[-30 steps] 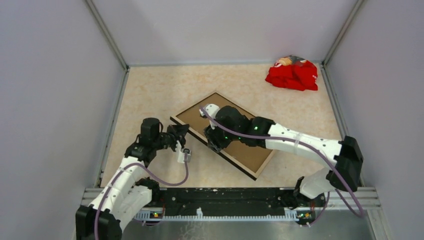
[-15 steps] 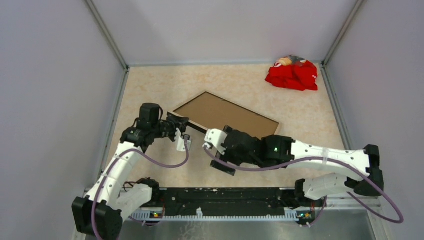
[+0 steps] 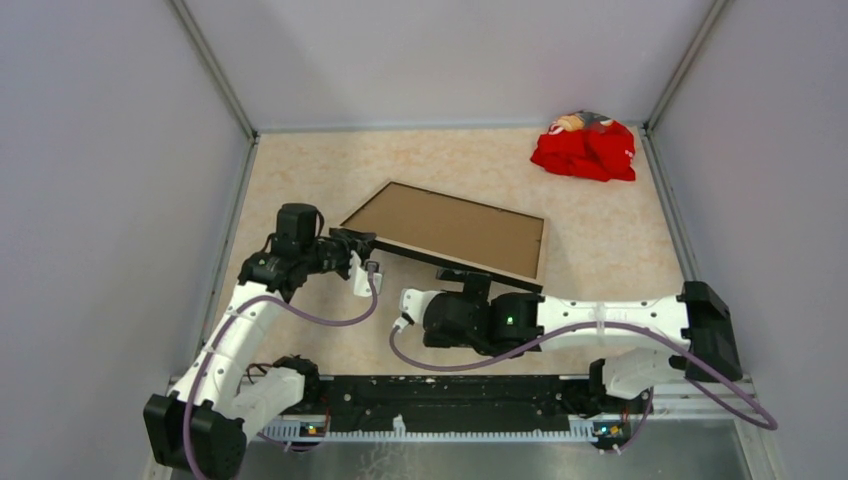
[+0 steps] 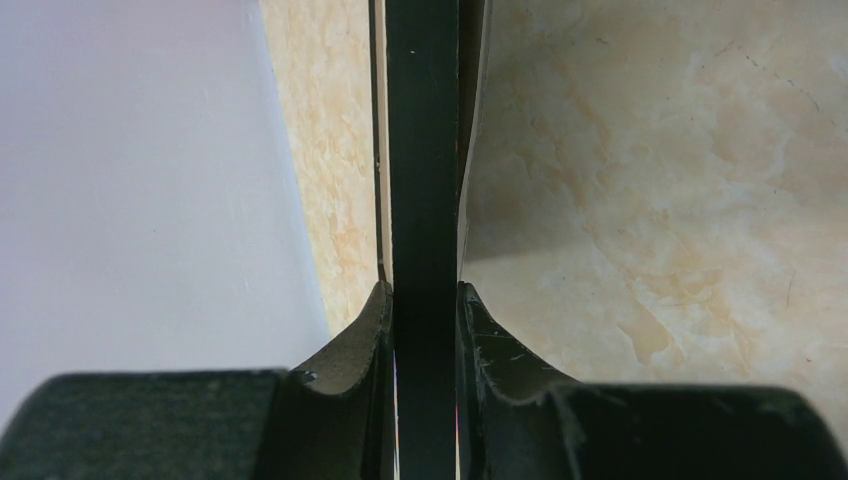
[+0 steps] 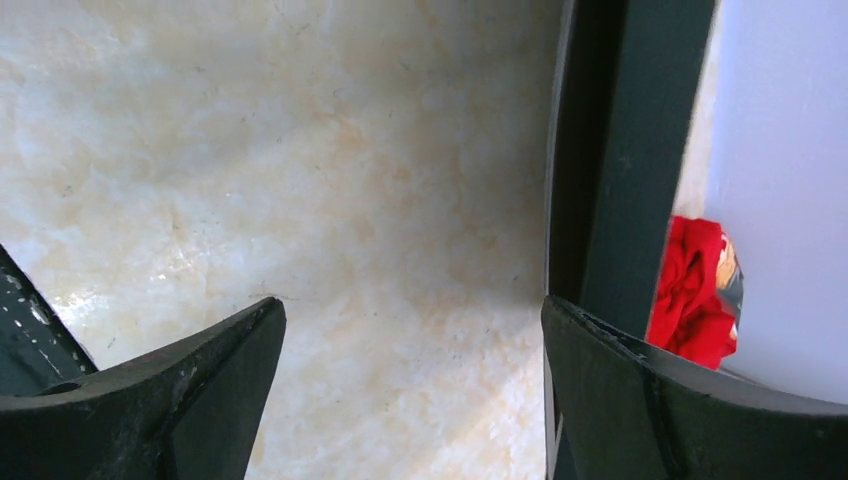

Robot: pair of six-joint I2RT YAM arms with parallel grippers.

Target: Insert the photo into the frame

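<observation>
My right gripper needs to move up clear of the frame next, then outward, and then down astride the frame's near edge [image 3: 498, 276] [image 5: 632, 212]. Its fingers have only bare table between them.
The frame [image 3: 430, 253] is held off the table, back side up, its tan rim around the brown backing board [image 3: 450, 228]. My left gripper [image 3: 352, 243] is shut on the frame's left corner. In the left wrist view the black frame edge [image 4: 422, 150] runs straight between the closed fingers of the left gripper [image 4: 422, 300]. My right gripper [image 3: 468, 284] is open just below the frame's near edge. In the right wrist view the right gripper [image 5: 412, 320] has only bare table between its fingers, and the frame's dark edge [image 5: 620, 150] stands by the right finger. The photo is hidden.
A crumpled red cloth [image 3: 585, 148] lies at the back right corner and shows in the right wrist view [image 5: 690, 290]. Grey walls close the table [image 3: 330, 170] on the left, back and right. A metal rail runs along the near edge.
The right gripper left the top of the frame and swung to its near side, below the edge. The left gripper raised the frame's corner; the frame turned and now hangs off the table.
</observation>
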